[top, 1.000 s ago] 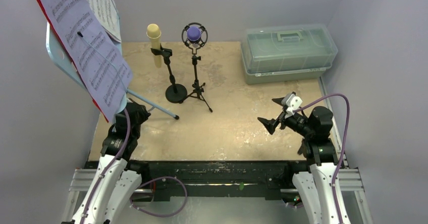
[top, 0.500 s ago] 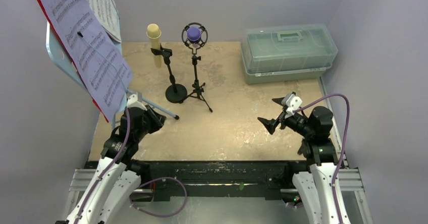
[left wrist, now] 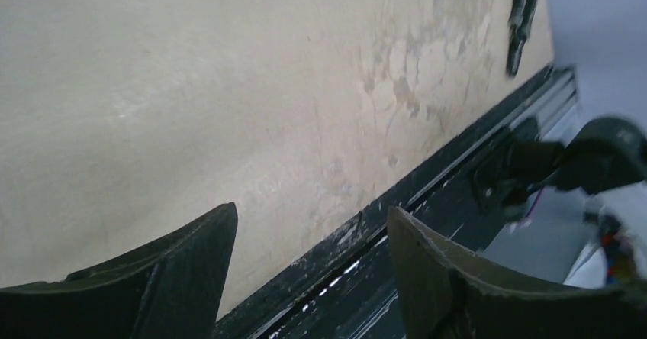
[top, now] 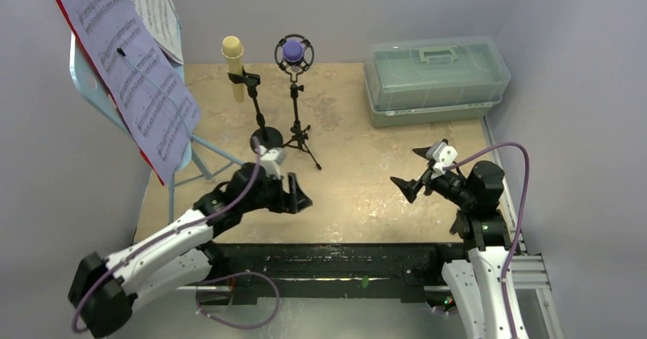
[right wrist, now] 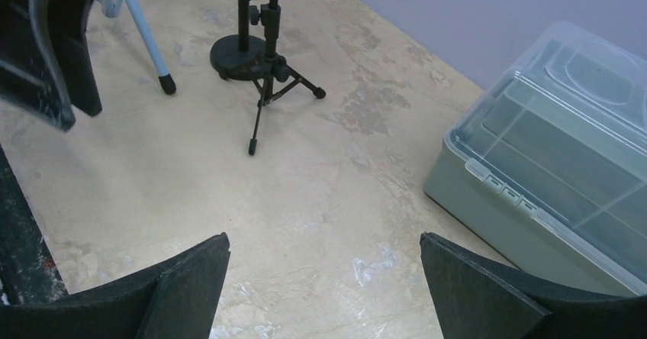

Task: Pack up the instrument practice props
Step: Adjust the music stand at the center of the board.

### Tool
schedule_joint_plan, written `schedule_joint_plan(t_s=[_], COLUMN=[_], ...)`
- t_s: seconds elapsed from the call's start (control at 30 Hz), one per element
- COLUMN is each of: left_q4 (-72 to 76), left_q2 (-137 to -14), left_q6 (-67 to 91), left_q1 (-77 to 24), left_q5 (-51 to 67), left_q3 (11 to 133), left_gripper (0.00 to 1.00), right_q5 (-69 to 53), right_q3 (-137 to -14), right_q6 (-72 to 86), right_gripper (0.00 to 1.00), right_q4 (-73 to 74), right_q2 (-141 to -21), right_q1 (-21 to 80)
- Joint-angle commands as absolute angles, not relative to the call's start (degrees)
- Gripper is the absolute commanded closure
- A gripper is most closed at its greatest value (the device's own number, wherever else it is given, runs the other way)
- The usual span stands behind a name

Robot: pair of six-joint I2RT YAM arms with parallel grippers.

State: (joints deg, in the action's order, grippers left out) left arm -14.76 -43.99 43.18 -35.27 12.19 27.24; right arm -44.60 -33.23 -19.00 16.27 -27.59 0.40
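Observation:
I will next move my left gripper away from my base and turn it toward the thin stem of the purple microphone's tripod holder [top: 299, 137].
The light-blue music rest [top: 85, 79] stands at the far left on tripod legs [top: 200, 154]. It carries printed sheet music [top: 130, 75] with the red folder [top: 156, 172] behind it. A cream microphone [top: 233, 49] sits in a round-based black holder [top: 265, 137]. Beside it, a purple microphone [top: 293, 50] sits in a tripod holder [top: 299, 137]. My left gripper [top: 299, 194] [left wrist: 311, 221] hangs open over bare table near the front edge, holding nothing. My right gripper [top: 404, 166] [right wrist: 324, 241] is wide open and empty at the right.
A translucent grey-green box [top: 435, 79] [right wrist: 557, 163] with a handle stands at the back right. Small black pliers [left wrist: 523, 18] lie near the table's front edge. The black front rail [top: 328, 255] runs along the near side. Grey walls close in on three sides.
My left arm has swung right, away from the music rest's leg and out over the middle front of the table. Its jaws have opened. The right arm has not moved.

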Motion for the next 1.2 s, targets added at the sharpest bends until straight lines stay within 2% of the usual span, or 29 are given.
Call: schedule_joint_plan(t_s=[0.0,0.07,0.23,0.33,0.5,0.63,0.7,0.8,1.0,1.1,1.17], left_q4=[-4.7,-2.0,15.0,19.0,18.6,21.3,22.8,27.6,34.8,37.2,38.6], left_q2=[-55.7,-59.6,-63.7,-66.6,-69.8,-69.4,-69.7,-71.0,-76.4,-78.6,-79.9], left_q6=[32.8,26.5,16.3,13.0,11.5,11.4,11.8,10.0,8.2,7.1,6.0], left_q1=[-50.0,-52.6,-52.7,-52.4,-48.6,-43.1,-40.3,-38.9,-36.8,-36.0,-35.5], left_q5=[-2.0,-9.0,-20.5,-27.2,-34.9,-32.2,-29.1,-25.0,-19.4,-20.1,-20.3], left_q3=[35.1,37.8,37.5,38.9,41.9,41.2,41.3,41.5,44.0,45.3,46.0], left_gripper=[0.26,0.23,0.14,0.09,0.1,0.12,0.14,0.17,0.32,0.41,0.55], right_q5=[-45.7,-45.9,-46.3,-46.0,-46.8,-51.4,-55.2,-53.9,-52.9,-52.7,-52.7], right_q3=[-32.9,-32.9,-33.2,-33.7,-36.7,-46.1,-48.5,-46.8,-44.5,-44.6,-44.5], right_q6=[-19.5,-19.3,-18.6,-18.3,-20.5,-33.3,-39.3,-37.8,-35.1,-35.4,-35.6], right_gripper=[0.01,0.01,0.01,0.01,0.01,0.01,0.01,0.01,0.01,0.01,0.01], right_q4=[14.9,14.9,14.0,13.5,16.7,32.9,39.4,35.3,32.5,32.8,32.8], right_q2=[-27.2,-27.5,-29.0,-30.0,-34.4,-46.5,-51.7,-51.3,-48.5,-48.5,-48.2], right_q1=[-1.2,-1.5,-1.4,-1.5,-1.5,-1.4,-1.5,-1.6,-1.6,-1.6,-1.7])
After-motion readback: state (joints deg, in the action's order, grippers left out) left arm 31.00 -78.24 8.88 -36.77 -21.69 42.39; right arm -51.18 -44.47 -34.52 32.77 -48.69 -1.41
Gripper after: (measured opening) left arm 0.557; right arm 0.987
